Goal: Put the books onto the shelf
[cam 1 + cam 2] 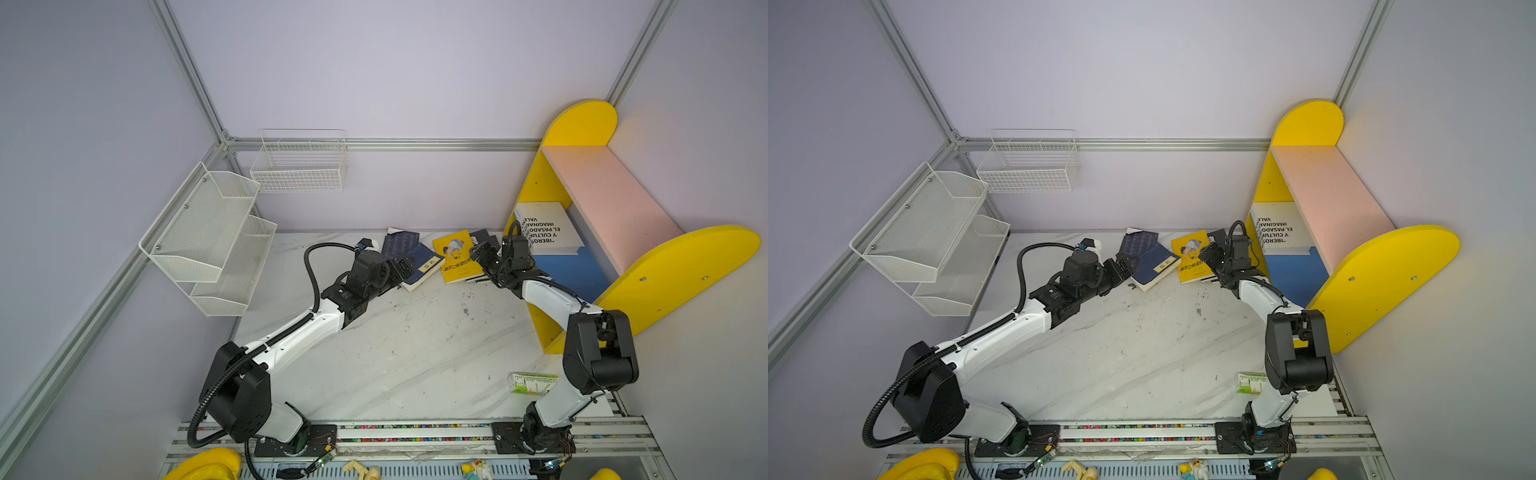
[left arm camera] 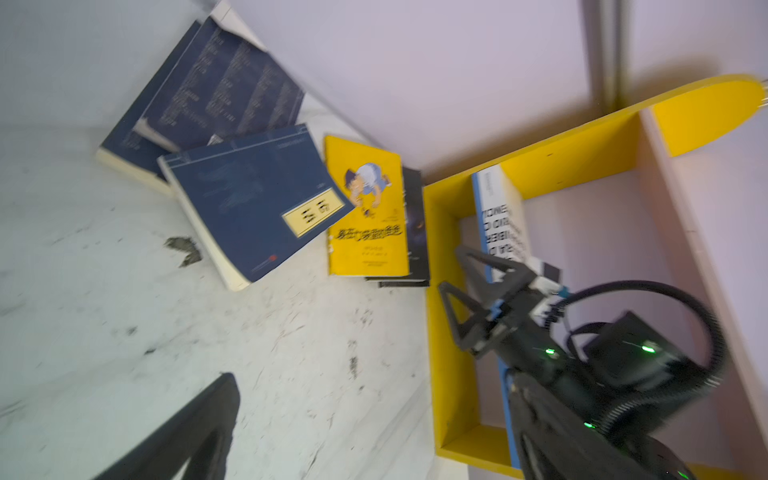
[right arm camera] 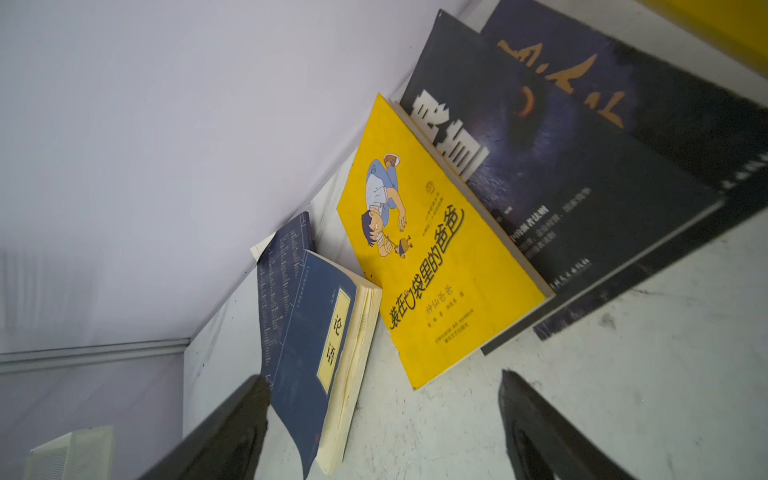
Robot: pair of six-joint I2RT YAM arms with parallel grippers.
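My left gripper is to go down next onto the pale page edge (image 1: 1138,284) (image 2: 209,242) of the labelled navy book and close there, because the near end of that page edge faces bare tabletop.
Several books lie at the back of the table: a navy one with its cover curled (image 1: 399,243), a navy one with a yellow label (image 1: 426,259) (image 3: 316,345), a yellow cartoon one (image 1: 455,257) (image 3: 432,257) and dark ones (image 3: 582,166) under it. A large white book (image 1: 548,228) lies on the blue lower board (image 1: 569,270) of the shelf (image 1: 673,266). My left gripper (image 1: 409,268) (image 2: 374,415) is open well above the books. My right gripper (image 1: 478,251) (image 3: 382,415) is open just short of the yellow book, holding nothing.
A white mesh tiered rack (image 1: 208,237) hangs on the left wall and a white wire basket (image 1: 299,162) on the back wall. A small green-and-white box (image 1: 532,382) lies by the right arm's base. The books lie close against the back wall.
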